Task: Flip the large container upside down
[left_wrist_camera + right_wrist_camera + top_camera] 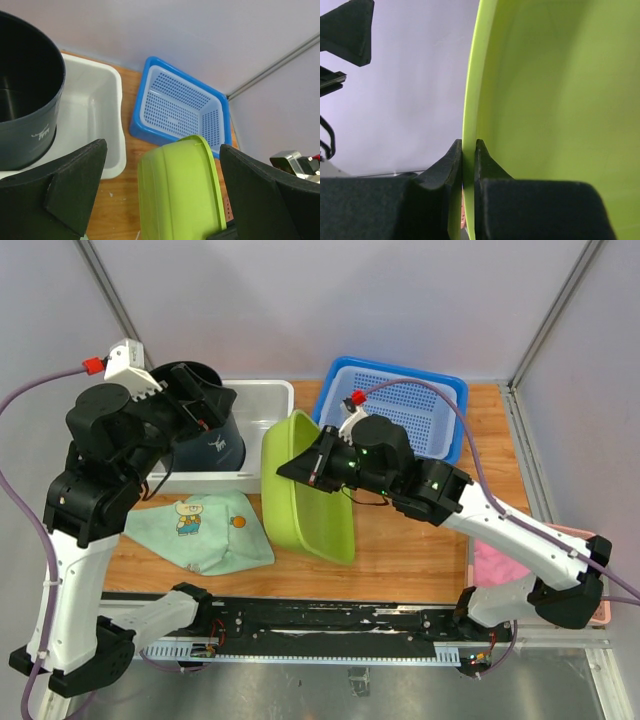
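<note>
The green tub's opening still faces sideways, so the robot's right gripper needs to carry the green tub's rim to the right in the top view and down toward the bare table [405, 543].
The large container is a lime-green tub [308, 502], tipped up on its side on the wooden table, its open mouth facing right toward the right arm. My right gripper [300, 468] is shut on the thin rim of the green tub [555, 95]; in the right wrist view my gripper [468, 150] has one finger inside the wall and one outside. My left gripper [200, 400] hangs wide open over the dark bucket, holding nothing. Its wrist view shows the tub's outer side [177, 195] below and between the spread fingers [65, 190].
A dark bucket [218, 445] stands inside a white tub [268, 402] at the back left. A blue perforated basket [425, 400] sits at the back right. A mint cloth with a cartoon print [205, 532] lies front left; a pink item [492, 565] front right.
</note>
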`<state>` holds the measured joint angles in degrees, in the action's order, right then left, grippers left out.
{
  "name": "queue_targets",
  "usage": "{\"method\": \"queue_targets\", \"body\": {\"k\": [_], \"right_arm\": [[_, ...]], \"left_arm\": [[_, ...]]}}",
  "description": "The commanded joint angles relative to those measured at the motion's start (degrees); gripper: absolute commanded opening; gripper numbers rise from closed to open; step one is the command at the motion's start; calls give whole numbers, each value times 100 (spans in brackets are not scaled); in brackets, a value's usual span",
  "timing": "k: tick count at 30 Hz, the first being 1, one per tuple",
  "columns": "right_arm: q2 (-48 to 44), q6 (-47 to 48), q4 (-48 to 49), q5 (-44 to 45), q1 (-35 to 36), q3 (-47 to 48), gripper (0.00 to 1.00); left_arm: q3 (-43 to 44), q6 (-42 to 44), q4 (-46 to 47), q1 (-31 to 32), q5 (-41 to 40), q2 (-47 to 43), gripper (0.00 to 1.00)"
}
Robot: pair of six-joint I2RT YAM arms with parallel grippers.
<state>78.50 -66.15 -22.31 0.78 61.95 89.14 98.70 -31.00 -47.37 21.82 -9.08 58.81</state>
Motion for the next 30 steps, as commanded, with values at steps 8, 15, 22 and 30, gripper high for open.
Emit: {"method": "queue_targets", "body": {"k": [8, 15, 22, 30], "right_arm": [[-1324, -1673, 1953, -1132, -946, -1600, 1], [-1671, -2739, 3242, -2407, -1585, -2690, 1], [-1506, -3229, 4012, -2866, -1875, -3263, 1], [-1160, -3332, 5862, -3301, -2256, -4502, 1]], "left_arm": [[-126, 175, -14, -28, 736, 296, 99], [-476, 191, 195, -25, 923, 355, 99], [-680, 174, 387, -29, 1003, 485, 99], [-971, 145, 549, -29, 1120, 525, 99]]}}
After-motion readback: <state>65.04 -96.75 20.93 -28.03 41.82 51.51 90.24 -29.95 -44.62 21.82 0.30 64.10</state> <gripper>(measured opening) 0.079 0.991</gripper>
